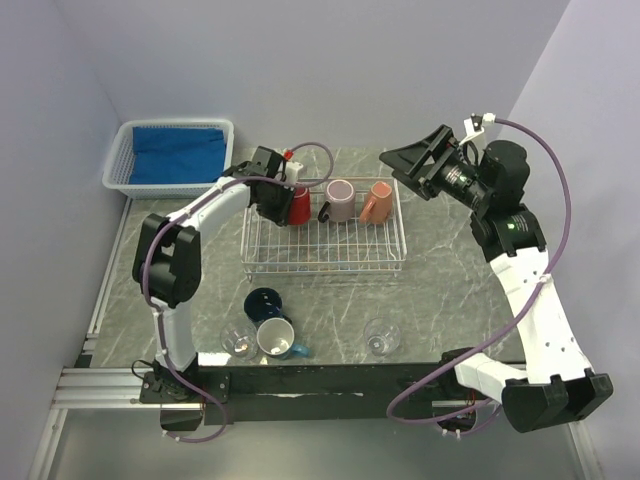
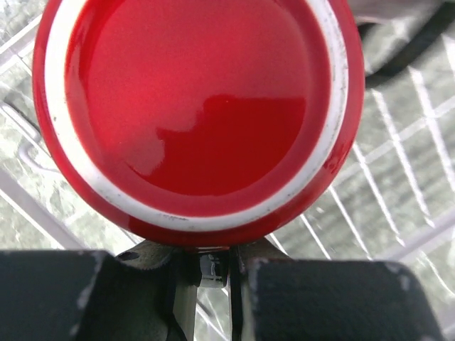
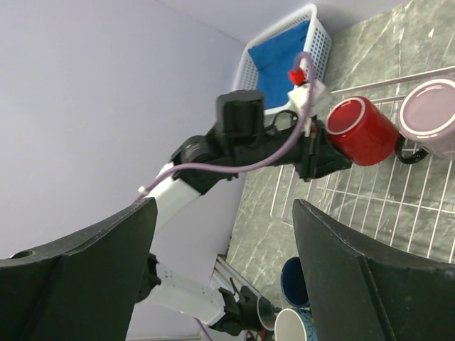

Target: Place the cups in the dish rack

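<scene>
The wires beside the mauve mug (image 1: 340, 200) are bare. I need to move my left gripper down and to the right in the top view to release the red mug there.
The red mug (image 1: 299, 205) is upside down over the left end of the white wire dish rack (image 1: 325, 268), its base filling the left wrist view (image 2: 199, 106). My left gripper (image 1: 282, 203) (image 2: 213, 273) is shut on it at its lower edge, where its handle seems to be. A mauve mug (image 1: 340, 200) and a salmon mug (image 1: 376, 203) rest in the rack. On the table in front are a navy mug (image 1: 265, 303), a light blue mug (image 1: 277, 338) and two clear glass cups (image 1: 238, 341) (image 1: 381, 337). My right gripper (image 1: 415, 160) (image 3: 224, 206) hangs open and empty above the rack's far right corner.
A white plastic basket (image 1: 118, 160) with a blue cloth stands at the far left corner, against the wall. The walls close in on the left, back and right. The left arm (image 3: 234, 142) reaches across to the rack's left side.
</scene>
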Tool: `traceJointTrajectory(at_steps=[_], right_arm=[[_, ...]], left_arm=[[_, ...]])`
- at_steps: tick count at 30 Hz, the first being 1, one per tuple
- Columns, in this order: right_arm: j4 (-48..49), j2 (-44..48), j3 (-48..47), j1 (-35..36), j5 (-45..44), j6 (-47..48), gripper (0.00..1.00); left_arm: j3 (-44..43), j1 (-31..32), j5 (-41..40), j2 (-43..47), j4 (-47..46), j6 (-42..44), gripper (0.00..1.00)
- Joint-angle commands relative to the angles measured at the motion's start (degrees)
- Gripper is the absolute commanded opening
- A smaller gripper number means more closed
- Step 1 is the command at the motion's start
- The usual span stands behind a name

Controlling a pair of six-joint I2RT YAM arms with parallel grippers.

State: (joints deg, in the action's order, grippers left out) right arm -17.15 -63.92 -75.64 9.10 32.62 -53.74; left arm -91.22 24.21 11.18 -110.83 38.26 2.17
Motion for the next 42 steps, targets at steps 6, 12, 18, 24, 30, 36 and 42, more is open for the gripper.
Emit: traceJointTrajectory(at_steps=[6, 12, 18, 24, 30, 36, 42], right_arm=[[-0.17, 3.63, 0.31, -1.02, 0.86, 1.18, 0.85], [-0.87, 3.54, 0.05, -1.02, 0.87, 1.62, 0.85], [-1.22, 3.10, -0.21, -1.19, 1.22, 1.88, 0.85], [-1.57, 3.01, 0.40, -1.37, 1.39, 2.23, 0.86], [-2.19, 2.84, 0.75, -1.72, 1.57, 2.67, 0.86], [-2.80, 2.75, 0.66, -1.90, 1.74, 3.37, 0.87], [-3.07, 2.57, 1.02, -1.98, 2.10, 3.64, 0.88]], left_arm=[[-2.99, 2.42, -2.74, -3.77, -9.60, 2.22, 0.01], [-2.65, 3.39, -2.13, -5.72, -11.01, 2.04, 0.01], [-1.51, 4.01, -1.78, -6.33, -11.63, 2.66, 0.01], [-0.98, 4.36, -0.11, -7.03, -10.58, 3.63, 0.14], [-1.15, 5.76, 0.60, -7.47, -9.35, 4.24, 0.25], [-1.42, 5.94, -0.80, -7.83, -8.20, 4.24, 0.48], [-0.19, 5.94, -2.30, -5.90, -8.38, 4.15, 0.80]])
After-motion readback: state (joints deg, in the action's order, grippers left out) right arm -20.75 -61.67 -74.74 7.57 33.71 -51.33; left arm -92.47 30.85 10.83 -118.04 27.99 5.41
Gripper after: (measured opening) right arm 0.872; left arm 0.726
